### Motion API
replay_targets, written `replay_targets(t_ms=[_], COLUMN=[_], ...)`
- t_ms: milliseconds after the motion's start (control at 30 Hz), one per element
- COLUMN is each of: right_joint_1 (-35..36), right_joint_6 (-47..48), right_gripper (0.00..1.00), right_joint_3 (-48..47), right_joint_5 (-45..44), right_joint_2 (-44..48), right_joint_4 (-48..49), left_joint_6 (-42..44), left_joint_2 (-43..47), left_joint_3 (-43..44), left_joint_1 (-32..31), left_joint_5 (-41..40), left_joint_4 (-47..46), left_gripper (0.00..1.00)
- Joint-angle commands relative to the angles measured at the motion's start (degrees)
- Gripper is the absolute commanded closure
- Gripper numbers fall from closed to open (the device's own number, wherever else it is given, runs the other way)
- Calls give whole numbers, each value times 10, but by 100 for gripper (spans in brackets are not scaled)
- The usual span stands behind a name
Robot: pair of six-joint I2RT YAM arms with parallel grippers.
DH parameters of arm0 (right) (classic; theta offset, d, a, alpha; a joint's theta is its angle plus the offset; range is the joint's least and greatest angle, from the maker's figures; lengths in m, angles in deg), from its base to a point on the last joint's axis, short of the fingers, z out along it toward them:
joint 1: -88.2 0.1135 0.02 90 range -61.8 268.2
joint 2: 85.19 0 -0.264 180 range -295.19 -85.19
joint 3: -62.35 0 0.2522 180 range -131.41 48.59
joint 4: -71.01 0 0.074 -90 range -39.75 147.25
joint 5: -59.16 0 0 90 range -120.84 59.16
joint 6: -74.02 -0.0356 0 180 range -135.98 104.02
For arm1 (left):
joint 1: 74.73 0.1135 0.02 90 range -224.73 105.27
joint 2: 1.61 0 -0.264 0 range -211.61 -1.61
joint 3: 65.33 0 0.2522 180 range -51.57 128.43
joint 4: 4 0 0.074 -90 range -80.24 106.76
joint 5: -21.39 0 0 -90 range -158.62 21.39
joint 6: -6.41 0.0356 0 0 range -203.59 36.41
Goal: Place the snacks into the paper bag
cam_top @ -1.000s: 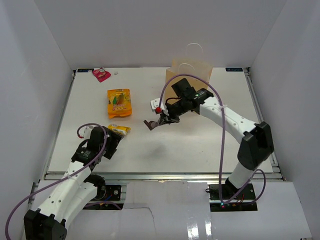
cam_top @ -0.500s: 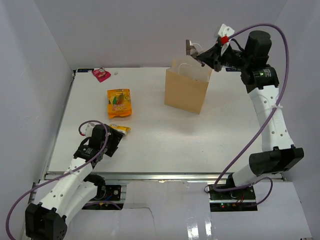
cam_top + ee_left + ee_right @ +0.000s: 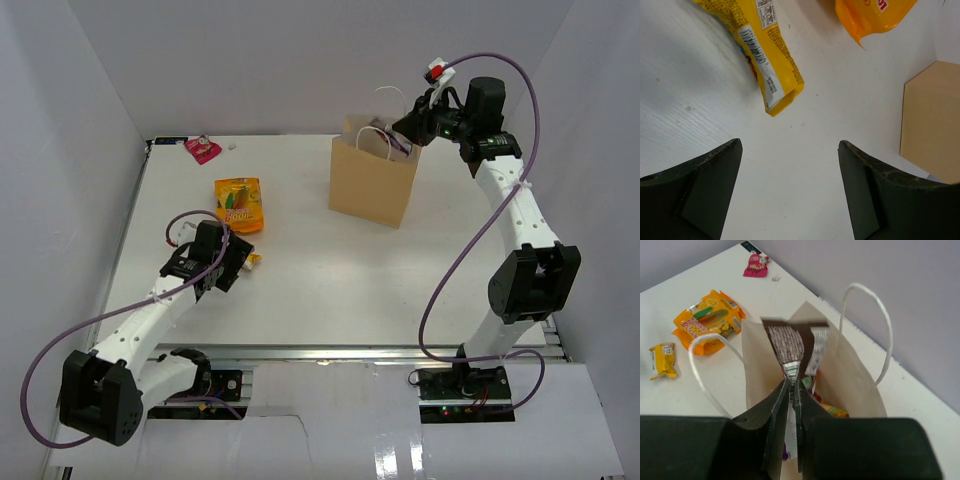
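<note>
The left gripper moves outward and down around the near end of the yellow-white packet next, since that narrow end points toward its open fingers.
The tan paper bag (image 3: 370, 190) stands upright at the back of the table. My right gripper (image 3: 405, 135) hangs over its open mouth, shut (image 3: 794, 382) on the silver crimped end of a dark brown bar (image 3: 785, 342) that points down into the bag (image 3: 860, 380). Other packets lie inside. My left gripper (image 3: 236, 264) stands open (image 3: 790, 145) low over bare table, just short of a yellow-white packet (image 3: 765, 55). Beyond it lies the large orange pouch (image 3: 238, 205). A magenta packet (image 3: 202, 149) rests at the far left corner.
The bag's white loop handles (image 3: 867, 325) rise on either side of the held bar. White walls close in the table on the left, back and right. The bag's lower side (image 3: 932, 120) shows at the right of the left wrist view.
My right arm swung the brown bar from mid-table up over the bag and has now lowered it to the bag's mouth. My left gripper advanced toward the yellow-white packet.
</note>
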Motion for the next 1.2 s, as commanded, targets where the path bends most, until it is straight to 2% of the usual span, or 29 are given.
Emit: replay_targets(t_ms=[0,33,133,233,400,700,900,1067,1167], right_joint_1=[-2,-2,-2,-7,-43,-103,-112,-113,-113], right_joint_6=[-10,-10,-6,-8,-24,-2,21,27,31], right_gripper=[83,80,64,58,56,55,55,55,55], right_joint_3=[8,11,25,35,62,220,291,321,329], right_joint_5=[-8,-6,-5,-2,23,66,79,86,96], right_joint_2=[10,10,20,32,71,169,215,237,243], right_joint_4=[30,27,21,20,20,18,10,10,9], left_joint_6=[-3,-7,-26,-32,-45,-37,-18,8,24], left_joint_2=[-42,-53,-99,-121,-184,-301,-341,-333,-302], left_joint_3=[45,58,76,90,117,169,176,183,179], left_joint_1=[6,10,18,22,27,43,60,61,61], left_joint_5=[-15,-13,-5,-3,-22,-60,-54,-40,-26], left_joint_4=[4,9,29,41,70,64,45,28,24], left_gripper=[12,11,11,10,12,23,40,66,74])
